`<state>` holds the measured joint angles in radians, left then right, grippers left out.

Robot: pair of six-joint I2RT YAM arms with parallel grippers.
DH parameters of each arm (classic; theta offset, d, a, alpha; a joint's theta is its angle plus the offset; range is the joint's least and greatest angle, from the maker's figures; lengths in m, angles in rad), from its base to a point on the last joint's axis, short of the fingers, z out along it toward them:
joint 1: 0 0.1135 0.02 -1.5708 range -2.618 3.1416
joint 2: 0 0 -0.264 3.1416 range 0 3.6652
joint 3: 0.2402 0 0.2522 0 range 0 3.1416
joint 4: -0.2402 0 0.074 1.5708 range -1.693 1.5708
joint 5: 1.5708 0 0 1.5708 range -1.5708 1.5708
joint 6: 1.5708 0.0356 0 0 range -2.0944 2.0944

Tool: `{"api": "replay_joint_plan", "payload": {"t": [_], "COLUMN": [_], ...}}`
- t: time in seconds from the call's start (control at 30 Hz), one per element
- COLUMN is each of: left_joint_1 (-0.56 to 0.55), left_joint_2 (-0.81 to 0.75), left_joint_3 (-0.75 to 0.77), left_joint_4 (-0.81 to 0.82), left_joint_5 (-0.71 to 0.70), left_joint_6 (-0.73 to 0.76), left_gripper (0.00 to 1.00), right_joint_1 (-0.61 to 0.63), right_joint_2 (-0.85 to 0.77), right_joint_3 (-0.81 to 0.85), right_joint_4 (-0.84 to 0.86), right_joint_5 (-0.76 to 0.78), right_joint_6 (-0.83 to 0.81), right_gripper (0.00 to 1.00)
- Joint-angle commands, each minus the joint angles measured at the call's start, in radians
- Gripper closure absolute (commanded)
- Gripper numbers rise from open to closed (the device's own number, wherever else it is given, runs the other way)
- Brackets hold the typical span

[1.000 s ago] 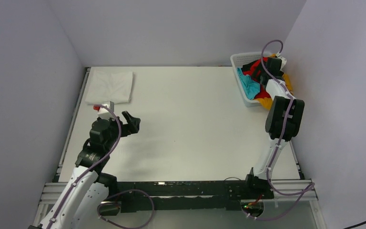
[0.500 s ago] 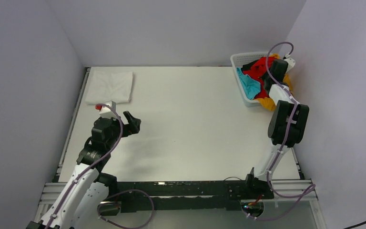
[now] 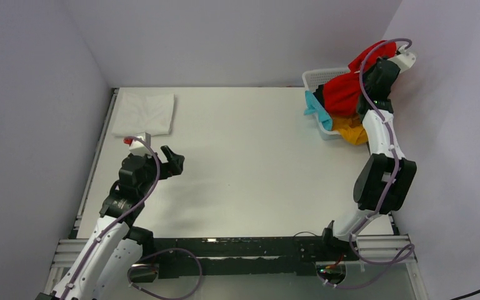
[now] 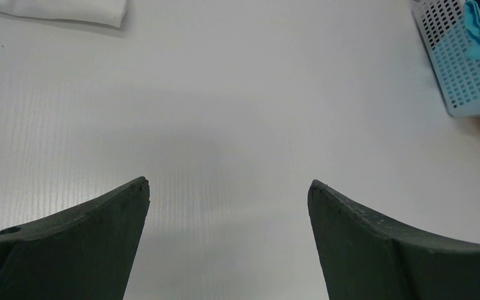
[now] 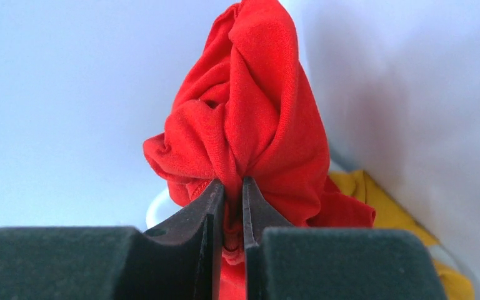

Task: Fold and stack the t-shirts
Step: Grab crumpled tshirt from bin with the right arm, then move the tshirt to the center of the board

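Note:
I will lift my right gripper first, then swing it toward the folded white t-shirt and lower it, to get over the bare middle of the table point(image 3: 244, 156).
My right gripper point(image 5: 233, 182) is shut on a bunch of the bright red t-shirt point(image 5: 256, 119), and holds it up above the white lattice basket point(image 3: 317, 80) at the back right. The red t-shirt point(image 3: 345, 90) hangs from the gripper point(image 3: 381, 61) down to the basket. A teal t-shirt point(image 3: 315, 111) hangs over the basket's left rim and a mustard-yellow one point(image 3: 352, 132) spills over its front. A folded white t-shirt point(image 3: 145, 114) lies at the back left. My left gripper point(image 4: 228, 184) stands open over bare table, nothing between its fingers point(image 3: 174, 157).
Grey walls close in the table on the left, back and right. The basket point(image 4: 459, 69) stands against the right wall. The right arm's upper link point(image 3: 384, 181) rises along the table's right edge.
The right gripper closed on the red t-shirt inside the basket and lifted it up and to the right. The left arm has stayed in place.

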<state>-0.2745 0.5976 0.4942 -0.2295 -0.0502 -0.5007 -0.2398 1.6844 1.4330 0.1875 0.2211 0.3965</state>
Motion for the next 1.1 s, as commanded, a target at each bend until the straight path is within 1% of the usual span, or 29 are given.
{"api": "replay_joint_plan", "payload": {"t": [0.0, 0.1, 0.2, 0.27, 0.37, 0.47, 0.53, 0.6, 0.67, 0.73, 0.77, 0.83, 0.9, 1.07], "left_joint_1": [0.001, 0.000, 0.000, 0.000, 0.001, 0.000, 0.000, 0.000, 0.000, 0.000, 0.000, 0.001, 0.000, 0.000], "left_joint_2": [-0.010, -0.011, -0.012, -0.010, -0.003, -0.001, -0.006, -0.010, -0.018, -0.027, -0.032, -0.045, -0.055, -0.058], "left_joint_3": [0.014, 0.010, 0.010, 0.012, 0.014, 0.014, 0.023, 0.026, 0.024, 0.028, 0.033, 0.042, 0.051, 0.063], "left_joint_4": [0.030, 0.028, 0.027, 0.029, 0.025, 0.020, 0.016, 0.017, 0.011, -0.006, -0.020, -0.052, -0.080, -0.146], "left_joint_5": [0.013, 0.016, 0.015, 0.013, 0.028, 0.039, 0.038, 0.041, 0.051, 0.053, 0.053, 0.015, -0.013, -0.035], "left_joint_6": [-0.006, -0.010, -0.013, -0.014, -0.023, -0.031, -0.032, -0.033, -0.043, -0.047, -0.049, -0.057, -0.068, -0.085], "left_gripper": [0.01, 0.00, 0.01, 0.00, 0.01, 0.01, 0.01, 0.01, 0.01, 0.01, 0.01, 0.01, 0.01, 0.00], "right_joint_1": [-0.005, -0.004, -0.003, -0.003, 0.000, 0.021, 0.071, 0.155, 0.270, 0.395, 0.426, 0.466, 0.483, 0.527], "right_joint_2": [-0.081, -0.127, -0.186, -0.214, -0.233, -0.240, -0.255, -0.280, -0.295, -0.305, -0.315, -0.352, -0.380, -0.387], "right_joint_3": [0.150, 0.198, 0.229, 0.257, 0.301, 0.315, 0.299, 0.277, 0.283, 0.278, 0.252, 0.131, 0.033, -0.107], "right_joint_4": [0.082, 0.092, 0.082, 0.046, -0.022, -0.020, -0.004, -0.051, -0.140, -0.206, -0.207, -0.143, -0.117, -0.264], "right_joint_5": [0.065, 0.019, -0.098, -0.222, -0.463, -0.730, -0.822, -0.804, -0.788, -0.809, -0.832, -0.862, -0.856, -0.664], "right_joint_6": [-0.085, -0.096, -0.050, -0.011, 0.070, 0.178, 0.207, 0.162, 0.069, 0.011, 0.012, 0.069, 0.104, 0.115], "right_gripper": [1.00, 1.00, 1.00, 1.00, 1.00, 1.00, 1.00, 1.00, 1.00, 1.00, 1.00, 1.00, 1.00, 1.00]}}
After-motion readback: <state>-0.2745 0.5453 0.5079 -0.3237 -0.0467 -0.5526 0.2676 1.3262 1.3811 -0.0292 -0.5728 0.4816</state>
